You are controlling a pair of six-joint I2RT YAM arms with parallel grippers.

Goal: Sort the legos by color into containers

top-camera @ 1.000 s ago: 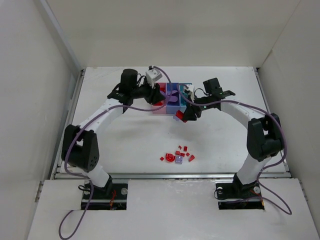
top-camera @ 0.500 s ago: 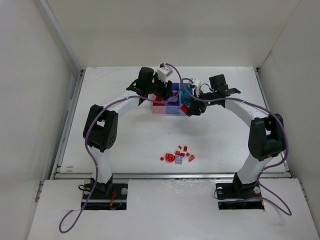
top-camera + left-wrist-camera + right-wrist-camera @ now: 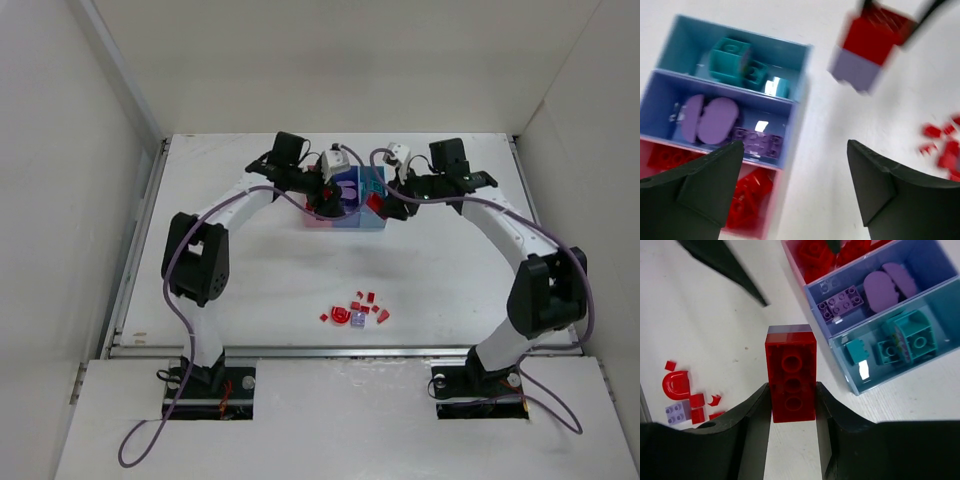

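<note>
The right gripper moves across to the left in the top view and down next, releasing the red brick over the pink bin below.
The containers are three joined bins at the table's far middle: pink, purple-blue and light blue. Each holds legos of its own colour. My left gripper hangs open over the near edge of the bins, with nothing between its fingers. Just right of the bins, my right gripper is shut on a long red brick with a lilac piece stuck to its far end. The left wrist view shows the same brick, blurred.
A small pile of loose legos, mostly red with one lilac brick, lies near the table's front edge. White walls enclose the table on three sides.
The left gripper has opened over the bins and its arm has swung right. The right gripper has carried the red brick from in front of the bins up towards their right side.
</note>
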